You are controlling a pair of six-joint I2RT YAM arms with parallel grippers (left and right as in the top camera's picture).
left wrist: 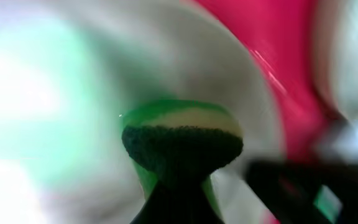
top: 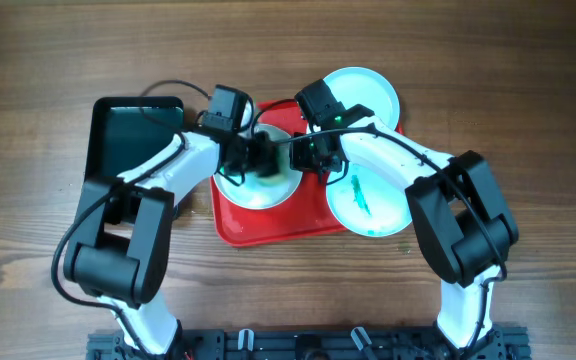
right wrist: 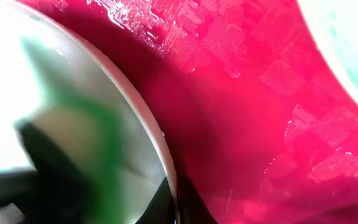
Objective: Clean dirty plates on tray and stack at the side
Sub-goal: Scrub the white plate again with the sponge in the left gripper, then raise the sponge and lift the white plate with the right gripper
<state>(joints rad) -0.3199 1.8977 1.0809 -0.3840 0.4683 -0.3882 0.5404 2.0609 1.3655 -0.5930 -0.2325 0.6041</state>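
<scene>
Clear tabletop beyond the turquoise plates lies to the right of my right gripper in the overhead view, so I will lift, cross over, lower and release the white plate's rim.
A white plate [top: 260, 194] lies on the left half of the red tray [top: 268, 230]. My left gripper [top: 256, 158] is shut on a small green sponge [left wrist: 180, 138] and presses it onto this plate [left wrist: 73, 93]. My right gripper [top: 304, 152] is shut on the plate's right rim, with one finger on each side of the edge [right wrist: 176, 199]. A pale turquoise plate with a teal smear [top: 368, 200] sits at the tray's right edge. A second turquoise plate [top: 364, 94] lies at the tray's far right corner.
A dark green tray [top: 133, 135] stands to the left of the red tray, under my left arm. Bare wooden table surrounds both trays. The two arms meet closely over the white plate. The red tray floor [right wrist: 260, 124] shows wet patches.
</scene>
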